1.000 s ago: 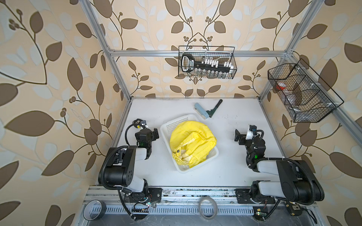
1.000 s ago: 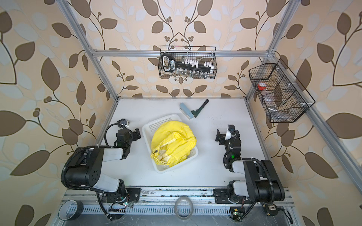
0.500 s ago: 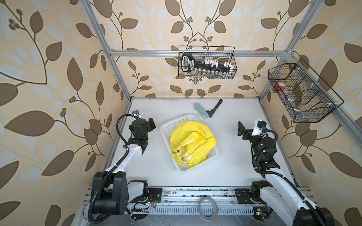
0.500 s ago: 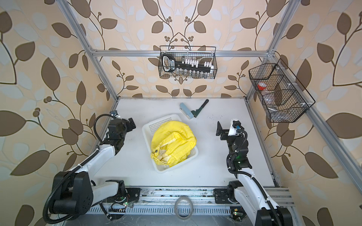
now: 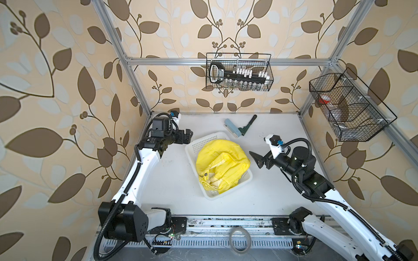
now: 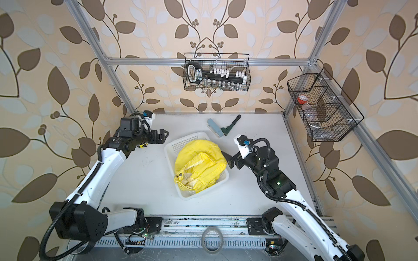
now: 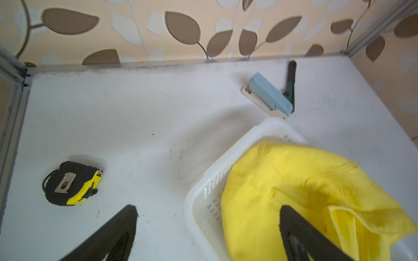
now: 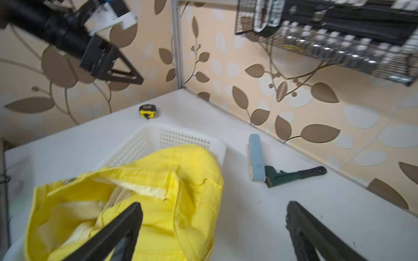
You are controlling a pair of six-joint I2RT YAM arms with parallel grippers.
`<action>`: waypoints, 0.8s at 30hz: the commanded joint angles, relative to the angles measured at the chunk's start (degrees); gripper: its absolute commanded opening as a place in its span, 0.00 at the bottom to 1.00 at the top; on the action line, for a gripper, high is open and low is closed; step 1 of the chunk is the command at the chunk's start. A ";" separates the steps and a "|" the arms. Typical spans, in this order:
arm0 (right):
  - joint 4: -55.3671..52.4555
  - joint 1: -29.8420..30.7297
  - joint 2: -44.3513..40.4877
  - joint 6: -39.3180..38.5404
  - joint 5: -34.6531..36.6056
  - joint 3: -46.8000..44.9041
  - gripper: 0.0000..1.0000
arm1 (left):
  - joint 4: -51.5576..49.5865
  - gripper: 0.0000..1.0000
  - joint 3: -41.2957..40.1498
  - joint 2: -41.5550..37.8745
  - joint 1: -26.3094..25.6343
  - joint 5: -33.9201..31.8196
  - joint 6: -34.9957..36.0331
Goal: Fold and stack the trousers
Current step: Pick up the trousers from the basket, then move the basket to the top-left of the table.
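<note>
My right gripper is still high and to the right of the trousers' fold [image 5: 228, 175] [image 8: 159, 224] beside the pale lining, so next I will move it over the basket, tilting and lowering it onto that fold.
The bright yellow trousers [image 5: 222, 167] [image 6: 200, 167] lie crumpled in a white perforated basket [image 5: 192, 149] [image 6: 172, 146] at the middle of the table, with the waistband and its button toward the front. My left gripper [image 5: 187, 135] [image 6: 161, 135] hovers open just beyond the basket's far left corner, nothing between its fingers. In the left wrist view the trousers [image 7: 294, 185] and the basket rim [image 7: 248, 135] sit under the open left gripper [image 7: 208, 208]. My right gripper [image 5: 256, 159] [image 6: 226, 158] stands open at the basket's right side, raised and clear of the trousers [image 8: 158, 192].
A light blue stapler [image 5: 231, 127] and a green wrench [image 5: 247, 125] lie behind the basket. A yellow-black tape measure [image 7: 72, 183] [image 8: 148, 111] sits near the far left corner. Wire baskets [image 5: 239, 72] [image 5: 348, 108] hang on the back and right walls. A tape roll [image 5: 239, 239] lies on the front rail.
Both arms have unfolded from low at the table's front and reached up and inward toward the basket. Both grippers stayed open. The trousers have not moved.
</note>
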 commanded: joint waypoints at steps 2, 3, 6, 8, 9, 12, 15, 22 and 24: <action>-11.43 8.87 5.53 -11.55 0.86 2.97 1.00 | -11.04 0.99 6.14 7.01 -5.04 5.22 12.38; -12.06 11.05 7.57 -13.62 2.59 3.64 1.00 | -11.74 0.99 7.51 9.04 -6.33 4.15 13.84; -12.98 17.39 13.10 -20.02 8.28 5.00 1.00 | -13.23 0.99 11.22 15.37 -8.10 1.80 16.31; -12.83 20.16 16.46 -23.41 10.44 5.79 1.00 | -13.54 0.99 13.33 18.73 -8.24 1.47 17.49; -12.51 21.07 18.28 -24.91 11.10 6.40 1.00 | -14.48 0.99 14.76 20.70 -8.49 1.44 18.33; -13.17 21.79 23.82 -28.02 10.34 9.03 1.00 | -17.50 0.97 18.82 25.78 -8.83 0.90 20.13; -13.93 22.66 28.73 -30.99 12.10 11.10 1.00 | -18.88 0.96 21.33 29.12 -8.95 -1.10 21.50; -11.97 23.10 38.61 -34.93 12.76 14.48 1.00 | -18.68 0.86 23.81 33.80 -9.04 -2.89 24.66; -11.97 23.06 41.73 -36.23 13.37 15.61 1.00 | -19.35 0.76 24.52 35.16 -9.05 -3.56 26.02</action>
